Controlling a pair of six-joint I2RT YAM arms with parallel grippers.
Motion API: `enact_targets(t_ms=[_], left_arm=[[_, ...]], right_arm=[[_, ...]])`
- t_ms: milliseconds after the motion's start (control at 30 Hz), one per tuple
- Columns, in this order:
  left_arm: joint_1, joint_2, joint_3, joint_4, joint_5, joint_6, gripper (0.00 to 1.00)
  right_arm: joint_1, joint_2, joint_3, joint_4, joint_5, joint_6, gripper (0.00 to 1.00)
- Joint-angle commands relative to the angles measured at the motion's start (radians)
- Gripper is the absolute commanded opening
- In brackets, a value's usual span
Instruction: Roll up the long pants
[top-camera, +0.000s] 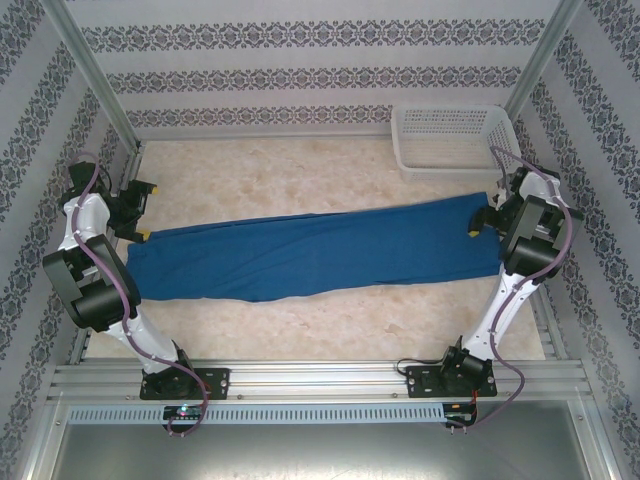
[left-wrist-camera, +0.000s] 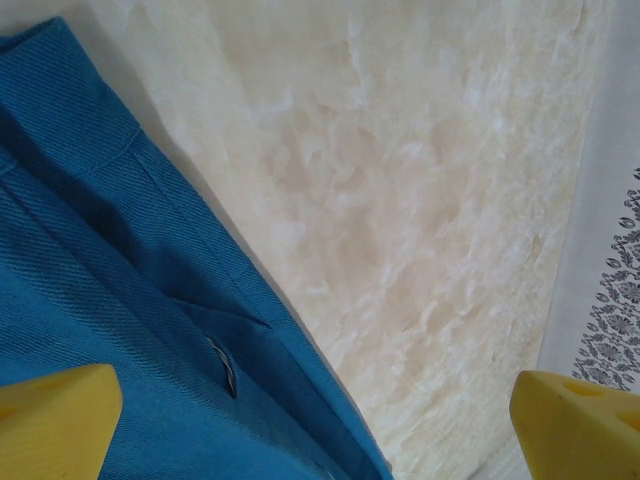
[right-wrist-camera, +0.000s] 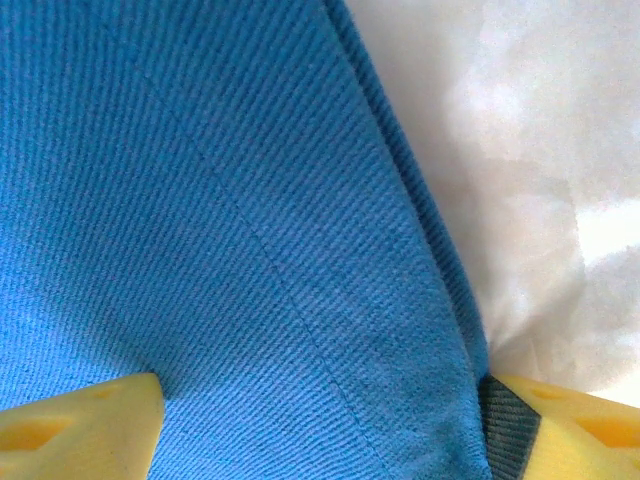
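Observation:
The robot's right gripper should next lift above the cloth, then come down with its fingers on both sides of the hem's edge, since that edge lies tight against one fingertip.
The long pants (top-camera: 320, 250) lie flat and stretched out across the table, royal blue, running from left to right. My left gripper (top-camera: 147, 211) hovers open at their left end; in the left wrist view the pants (left-wrist-camera: 100, 250) show a seam and a small slit below it, and that gripper (left-wrist-camera: 315, 440) stands half over cloth, half over bare table. My right gripper (top-camera: 485, 212) sits low at the right end. There the pants (right-wrist-camera: 200, 200) lie between its wide-apart jaws (right-wrist-camera: 320, 430): one fingertip (right-wrist-camera: 80, 425) rests on cloth, the other (right-wrist-camera: 580, 430) at the hem edge.
A white mesh basket (top-camera: 455, 140) stands at the back right corner, just behind the right arm. The marbled tabletop (top-camera: 300, 170) is walled by patterned panels. An aluminium rail (top-camera: 320, 378) with both arm bases runs along the near edge.

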Motion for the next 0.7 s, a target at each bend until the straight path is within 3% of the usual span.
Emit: enact_targets(t_ms=[0, 433, 667], left_arm=[[-0.006, -0.010, -0.001, -0.003, 0.001, 0.015, 1.00], [-0.007, -0.020, 0.006, -0.005, -0.007, 0.010, 1.00], [-0.006, 0.001, 0.023, -0.007, -0.008, 0.010, 1.00]], right_arm=[[0.034, 0.033, -0.018, 0.014, -0.028, -0.006, 0.84], [0.047, 0.018, 0.142, 0.036, 0.250, -0.028, 0.91], [0.022, 0.081, 0.225, -0.002, 0.191, -0.058, 0.91]])
